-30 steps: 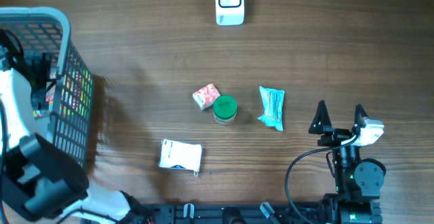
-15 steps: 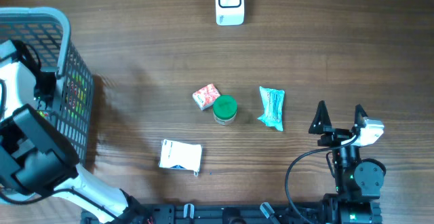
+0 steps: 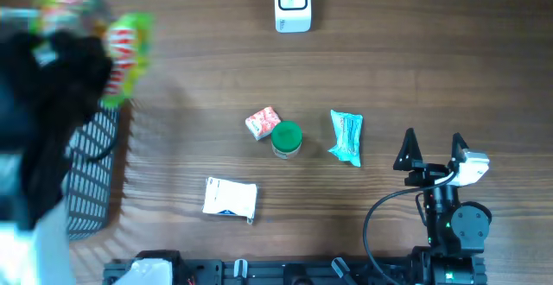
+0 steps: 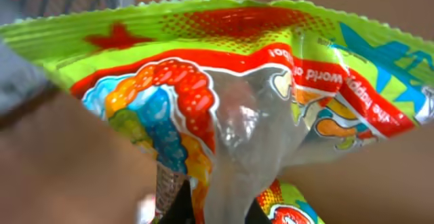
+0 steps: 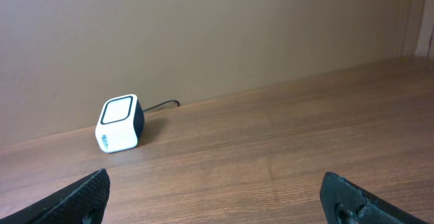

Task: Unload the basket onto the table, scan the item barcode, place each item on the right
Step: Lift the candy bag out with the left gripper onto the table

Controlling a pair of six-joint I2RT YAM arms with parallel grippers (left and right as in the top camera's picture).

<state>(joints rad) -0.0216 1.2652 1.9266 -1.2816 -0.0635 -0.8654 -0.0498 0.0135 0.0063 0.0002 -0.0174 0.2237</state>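
Observation:
My left gripper will next lower the bag to the right in the overhead view, onto the bare table beside the red-and-white pack.
My left gripper is shut on a bright green, red and rainbow-printed candy bag, pinched at its clear middle, and the bag fills the left wrist view. From overhead the bag hangs blurred and high above the table's far left, over the basket, with the dark left arm beneath it. The white barcode scanner stands at the table's far edge, also seen in the right wrist view as the scanner. My right gripper rests open at the front right, with nothing between its fingers.
In the middle of the table lie a red-and-white pack, a green-lidded jar touching it, a teal packet and a white packet. The grey plastic basket stands at the left edge.
My left gripper closed on the candy bag inside the basket and lifted it up and out, close to the overhead camera. The right arm has not moved.

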